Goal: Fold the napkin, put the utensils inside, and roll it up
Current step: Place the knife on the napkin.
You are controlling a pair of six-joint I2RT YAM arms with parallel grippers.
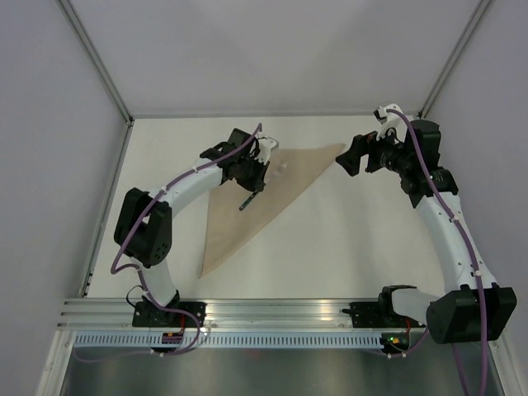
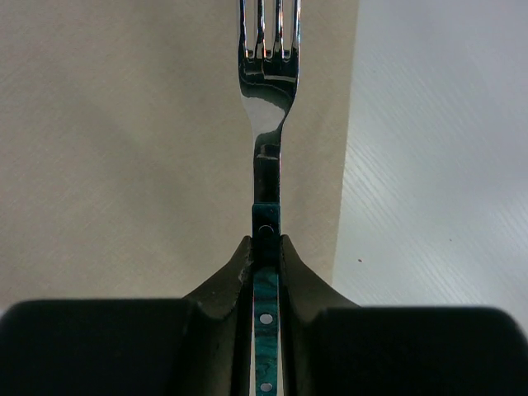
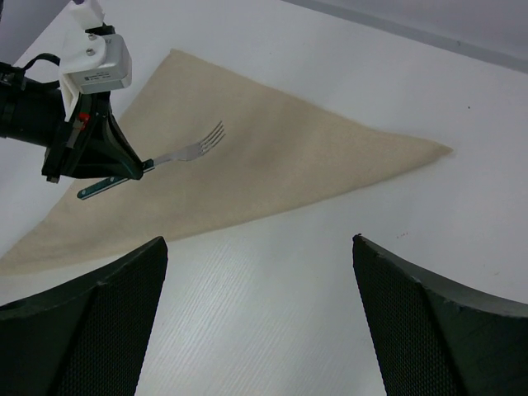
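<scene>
Next, my left gripper shifts the fork (image 1: 246,203) toward the long diagonal edge, then lowers it onto the napkin (image 1: 260,198).
The tan napkin (image 1: 260,198) lies flat on the table, folded into a triangle; it also fills the left of the left wrist view (image 2: 124,148) and the middle of the right wrist view (image 3: 280,157). My left gripper (image 1: 250,188) (image 2: 266,241) (image 3: 124,169) is shut on the fork (image 2: 268,91) by its dark teal handle. The fork (image 3: 194,151) (image 1: 246,203) hangs level just over the napkin, with its tines over the cloth. My right gripper (image 1: 351,157) (image 3: 258,241) stands open and empty beside the napkin's far right tip, over bare table.
The white tabletop (image 1: 346,239) (image 2: 445,165) is walled by grey panels at the back and sides. An aluminium rail (image 1: 272,309) with both arm bases runs along the near edge.
</scene>
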